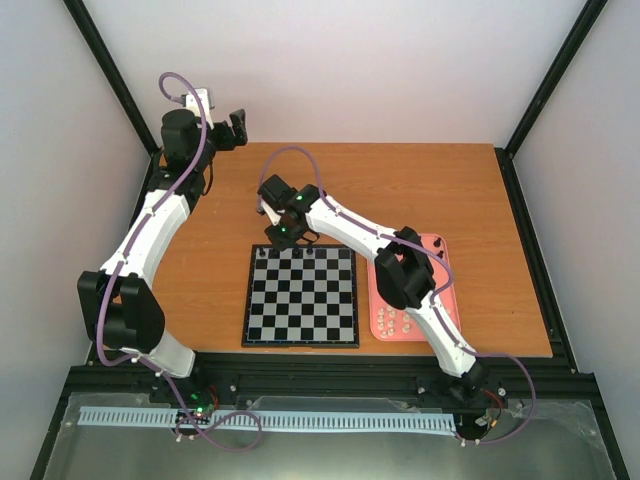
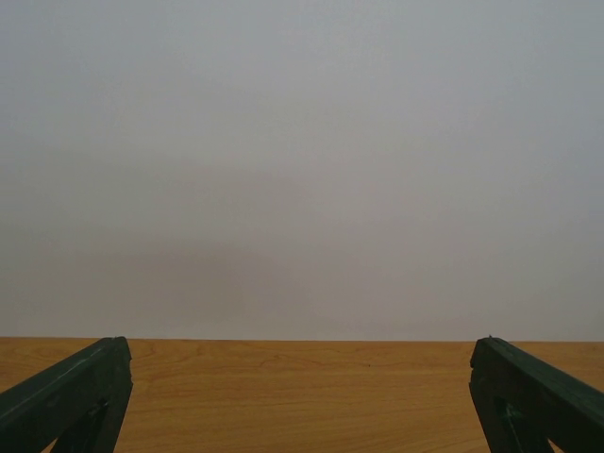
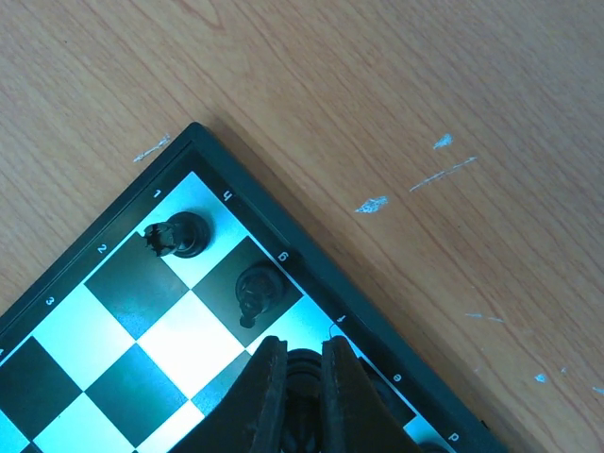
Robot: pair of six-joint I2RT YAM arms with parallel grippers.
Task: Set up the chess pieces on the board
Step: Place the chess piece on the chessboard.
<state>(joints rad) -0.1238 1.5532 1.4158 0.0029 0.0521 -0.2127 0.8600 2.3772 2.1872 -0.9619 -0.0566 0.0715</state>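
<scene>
Rook and knight already fill the corner square and the one beside it, so next my right gripper will lower the black chess piece onto the light square past the black knight and release it.
The board [image 1: 300, 300] lies at the front edge of the table, left of centre, and its far corner [image 3: 193, 137] shows in the right wrist view. A black rook [image 3: 179, 236] stands on the corner square with a black knight [image 3: 257, 293] on the square beside it. My right gripper [image 3: 302, 351] is shut on a black chess piece [image 3: 304, 373] over the third square of that edge row; its base is hidden. From above, the right gripper [image 1: 283, 236] hangs over the board's far left edge. A few black pieces [image 1: 320, 255] stand along the far row. My left gripper [image 2: 300, 357] is open and empty.
A pink tray [image 1: 440, 300] with several cream-white pieces [image 1: 395, 320] lies right of the board, partly under the right arm. The left gripper [image 1: 237, 128] is raised at the back left, facing the wall. Black frame posts [image 1: 110, 80] stand at the table's far corners.
</scene>
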